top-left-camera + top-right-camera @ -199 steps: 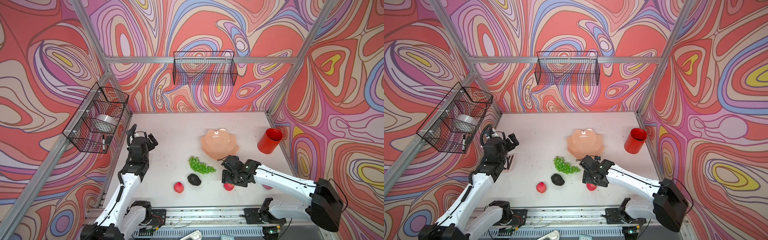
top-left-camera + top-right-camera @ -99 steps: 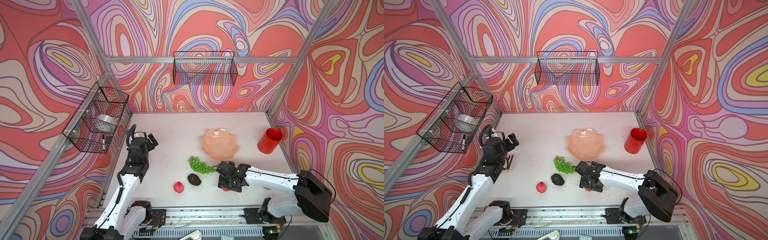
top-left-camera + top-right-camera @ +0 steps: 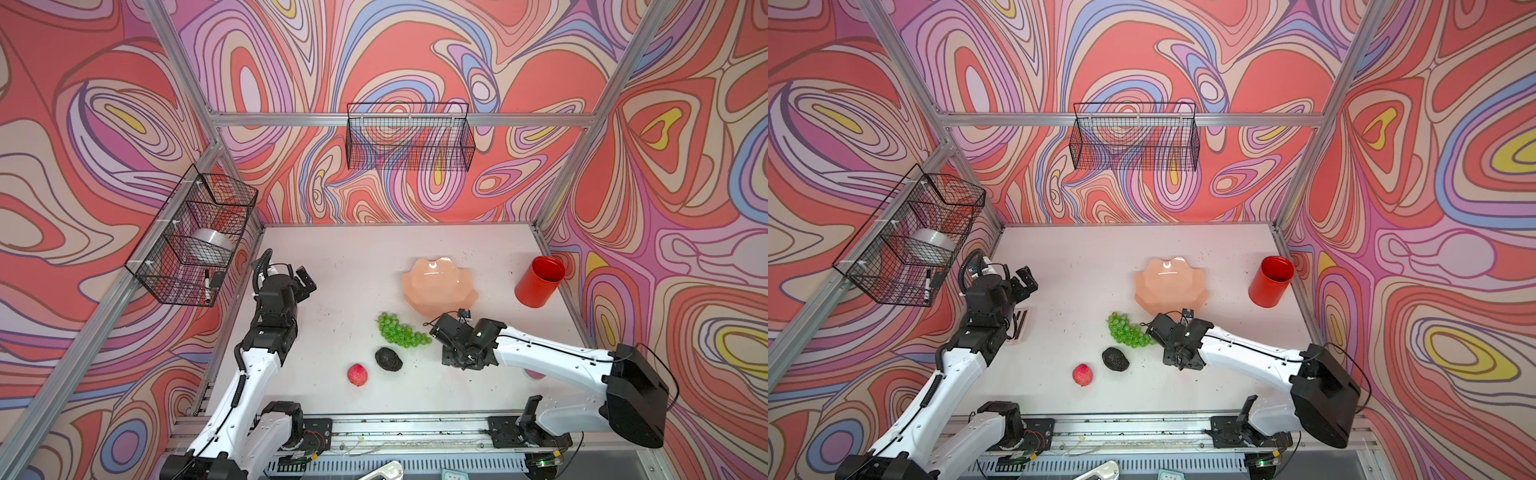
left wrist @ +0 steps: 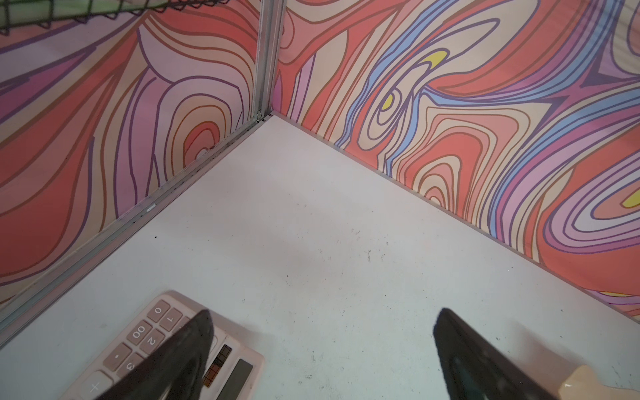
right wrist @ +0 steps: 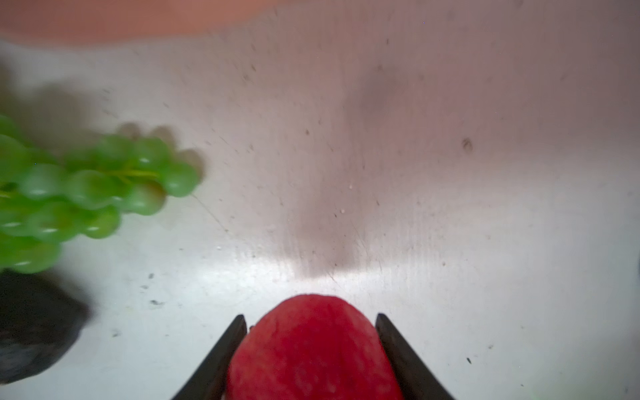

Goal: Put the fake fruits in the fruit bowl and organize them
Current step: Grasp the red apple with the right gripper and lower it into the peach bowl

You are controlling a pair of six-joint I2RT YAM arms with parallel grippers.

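My right gripper should next lift the red apple outward over the near rim of the fruit bowl [image 3: 438,286] [image 5: 126,16], which is empty just outward. Then it should lower the apple inside and let it go.
My right gripper [image 5: 310,316] is shut on a red apple [image 5: 311,346], with a dark finger pressed against each side of it, low over the table. In both top views this gripper [image 3: 457,353] [image 3: 1177,357] points down and hides that apple. To its left lie the green grapes [image 3: 401,332] [image 3: 1127,332] [image 5: 69,194], the dark avocado [image 3: 388,358] [image 3: 1115,359] [image 5: 31,329] and a second red apple [image 3: 357,374] [image 3: 1082,375]. The peach-pink fruit bowl [image 3: 438,286] [image 3: 1170,286] stands just behind the gripper with nothing in it. My left gripper [image 3: 301,282] [image 4: 323,315] hangs open at the far left.
A red cup [image 3: 540,280] [image 3: 1271,280] stands at the right wall. A pink calculator [image 4: 152,339] [image 3: 1019,326] lies under the left gripper. A pink roll [image 3: 534,374] peeks out beneath the right arm. Wire baskets hang on the left wall [image 3: 191,241] and back wall [image 3: 409,137].
The right gripper has come down over the apple near the grapes and its fingers have closed in on it. The left arm has stayed still.
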